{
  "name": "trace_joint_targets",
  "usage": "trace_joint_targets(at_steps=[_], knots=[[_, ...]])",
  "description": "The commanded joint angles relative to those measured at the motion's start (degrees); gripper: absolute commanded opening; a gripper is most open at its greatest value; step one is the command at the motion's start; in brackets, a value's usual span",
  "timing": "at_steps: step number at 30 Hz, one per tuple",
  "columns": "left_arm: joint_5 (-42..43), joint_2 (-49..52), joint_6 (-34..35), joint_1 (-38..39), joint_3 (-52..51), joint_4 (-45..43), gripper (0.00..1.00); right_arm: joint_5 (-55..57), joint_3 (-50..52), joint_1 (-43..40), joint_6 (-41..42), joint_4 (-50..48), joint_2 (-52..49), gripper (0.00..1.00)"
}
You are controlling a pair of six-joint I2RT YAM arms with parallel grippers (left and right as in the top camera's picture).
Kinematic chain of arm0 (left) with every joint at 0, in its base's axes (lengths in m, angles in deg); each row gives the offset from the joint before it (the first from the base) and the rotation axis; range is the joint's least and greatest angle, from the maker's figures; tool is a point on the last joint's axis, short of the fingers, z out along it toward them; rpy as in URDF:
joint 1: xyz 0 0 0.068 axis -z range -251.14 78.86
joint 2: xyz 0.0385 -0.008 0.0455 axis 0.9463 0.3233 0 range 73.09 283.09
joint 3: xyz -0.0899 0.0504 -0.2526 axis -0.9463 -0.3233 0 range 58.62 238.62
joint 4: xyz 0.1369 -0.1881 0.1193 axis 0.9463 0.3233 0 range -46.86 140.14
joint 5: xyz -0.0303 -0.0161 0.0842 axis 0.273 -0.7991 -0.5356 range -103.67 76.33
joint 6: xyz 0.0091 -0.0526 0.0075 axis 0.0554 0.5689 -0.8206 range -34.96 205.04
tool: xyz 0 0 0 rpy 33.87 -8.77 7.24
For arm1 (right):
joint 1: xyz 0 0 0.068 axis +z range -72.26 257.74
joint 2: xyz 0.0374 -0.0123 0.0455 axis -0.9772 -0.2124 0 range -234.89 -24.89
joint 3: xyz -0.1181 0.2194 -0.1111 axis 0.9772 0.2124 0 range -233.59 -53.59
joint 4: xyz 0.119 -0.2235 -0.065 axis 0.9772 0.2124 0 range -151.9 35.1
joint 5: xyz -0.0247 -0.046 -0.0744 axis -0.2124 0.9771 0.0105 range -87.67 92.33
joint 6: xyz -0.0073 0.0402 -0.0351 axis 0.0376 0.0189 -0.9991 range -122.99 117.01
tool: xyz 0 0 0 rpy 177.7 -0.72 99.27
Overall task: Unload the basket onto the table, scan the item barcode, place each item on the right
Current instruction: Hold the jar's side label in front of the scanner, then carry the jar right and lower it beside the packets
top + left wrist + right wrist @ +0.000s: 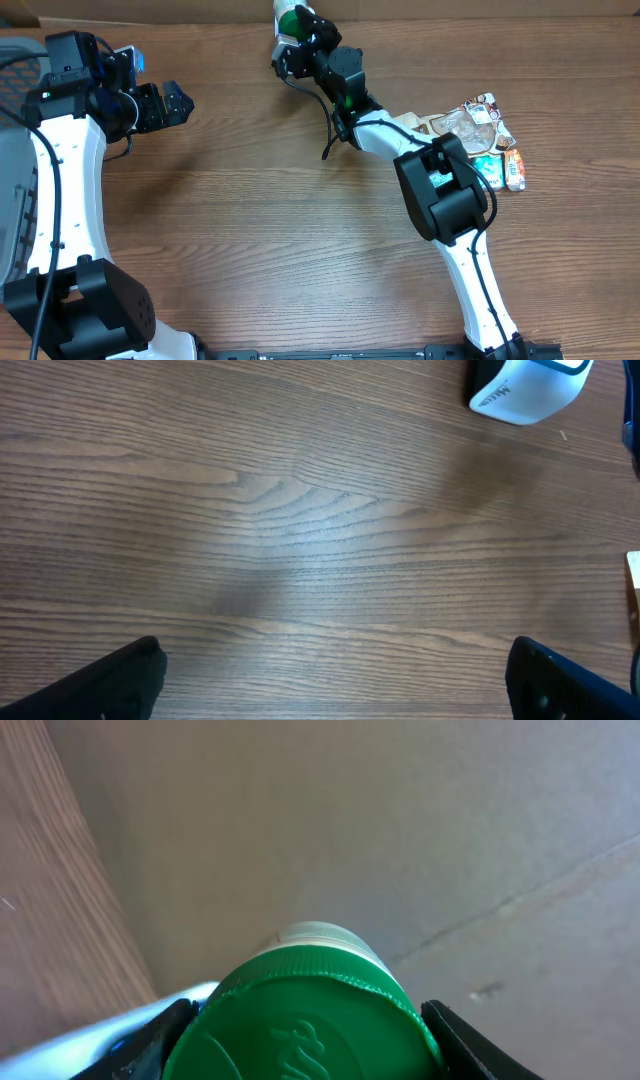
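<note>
Next, my right gripper will move back and down to release the bottle beside the snack packets, since these lie to the gripper's right in the overhead view.
My right gripper (296, 30) is at the far back of the table, shut on a bottle with a green ribbed cap (305, 1020). The cap fills the space between both black fingers (455, 1038) in the right wrist view. From overhead the green cap (288, 18) and the bottle's white body show beside the gripper. A white device (525, 385), possibly the scanner, sits at the top right of the left wrist view. My left gripper (178, 102) hangs open over bare wood at the far left, with nothing between its fingertips (120, 680). No barcode shows.
A heap of snack packets and wrapped items (488, 140) lies at the right of the wooden table (250, 220). A cardboard wall (400, 840) stands along the back edge. A grey container (12, 150) is at the left edge.
</note>
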Motion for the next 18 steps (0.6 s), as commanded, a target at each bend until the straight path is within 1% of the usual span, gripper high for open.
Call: trace_joint_targets(at_steps=[1, 3, 6, 10, 13, 15, 16, 18], knots=[[-0.2, -0.3, -1.4, 0.2, 1.4, 0.0, 1.00, 1.6, -2.0, 2.3, 8.4, 0.6, 7.9, 0.43], [-0.2, -0.3, -1.4, 0.2, 1.4, 0.0, 1.00, 3.2, -2.0, 3.5, 11.7, 3.8, 10.0, 0.45], [-0.2, -0.3, -1.4, 0.2, 1.4, 0.0, 1.00, 5.0, -2.0, 5.7, 16.9, 11.6, 13.4, 0.45], [-0.2, -0.3, -1.4, 0.2, 1.4, 0.0, 1.00, 3.2, -2.0, 8.3, 30.1, 28.6, 18.2, 0.45], [-0.2, -0.3, -1.3, 0.2, 1.4, 0.0, 1.00, -3.2, -2.0, 8.9, 41.6, 40.7, 20.8, 0.45], [-0.2, -0.3, -1.3, 0.2, 1.4, 0.0, 1.00, -9.7, -2.0, 8.8, 50.0, 48.2, 22.0, 0.43], [-0.2, -0.3, -1.3, 0.2, 1.4, 0.0, 1.00, -12.7, -2.0, 8.6, 53.1, 51.4, 22.4, 0.43], [-0.2, -0.3, -1.3, 0.2, 1.4, 0.0, 1.00, -17.8, -2.0, 8.0, 57.1, 58.6, 22.8, 0.47]])
